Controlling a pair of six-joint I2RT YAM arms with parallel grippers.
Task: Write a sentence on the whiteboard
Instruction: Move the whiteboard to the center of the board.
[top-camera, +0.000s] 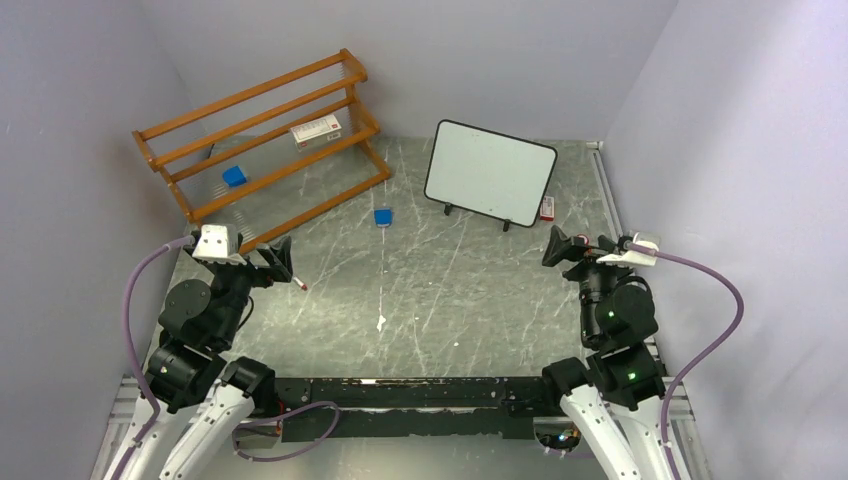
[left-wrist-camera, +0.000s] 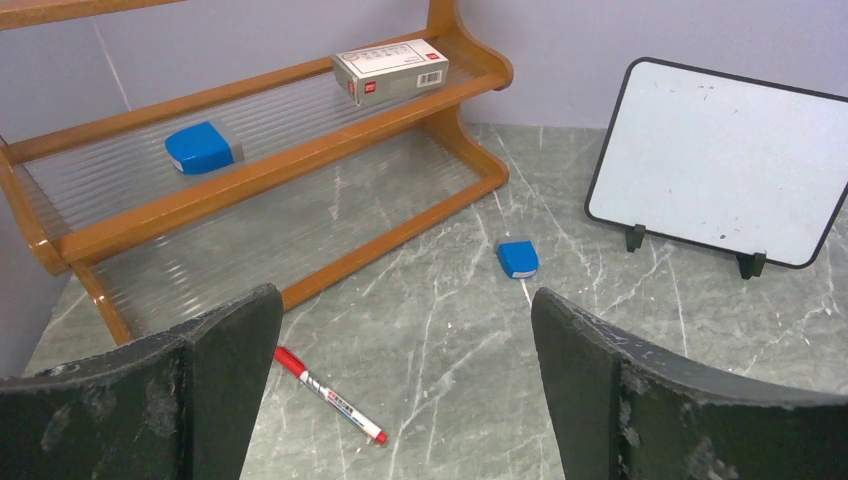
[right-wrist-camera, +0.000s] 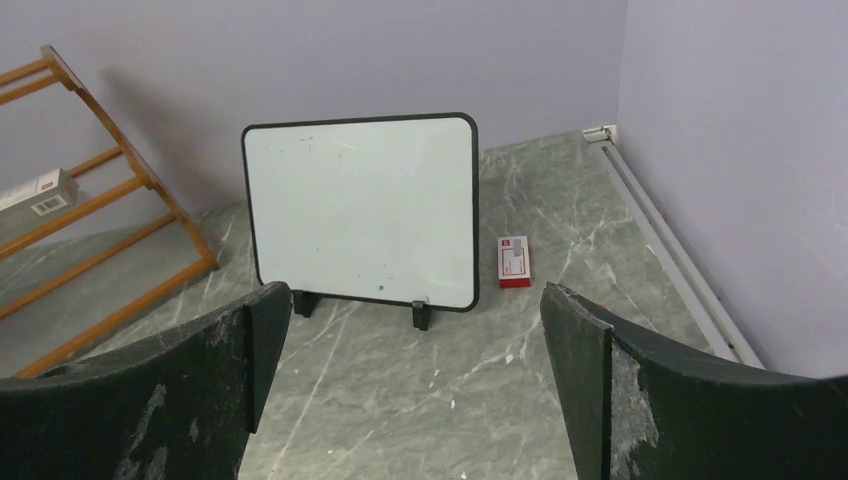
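Observation:
The whiteboard's nearer black foot (top-camera: 507, 226) (right-wrist-camera: 420, 316) juts out below the whiteboard's side, so my right gripper will go outward to it, down and to the left in the top view.
The whiteboard (top-camera: 490, 172) (left-wrist-camera: 720, 160) (right-wrist-camera: 360, 210) stands on its small black feet at the back of the table, tilted back. Its face is bare apart from faint specks; the sentence is not in view. A white marker with a red cap (left-wrist-camera: 330, 395) (top-camera: 300, 283) lies flat on the table just below and left of centre in the left wrist view. My left gripper (top-camera: 280, 258) (left-wrist-camera: 405, 295) hovers open above it, nothing between its fingers. My right gripper (top-camera: 578, 245) (right-wrist-camera: 415, 290) is open and empty, facing the whiteboard from the near right.
A wooden rack (top-camera: 265, 130) stands at the back left, with a white-and-red box (top-camera: 316, 130) and a blue eraser (top-camera: 234, 176) on its shelves. Another blue eraser (top-camera: 383, 216) lies on the table. A small red-and-white box (right-wrist-camera: 515, 262) lies right of the whiteboard. Walls enclose three sides.

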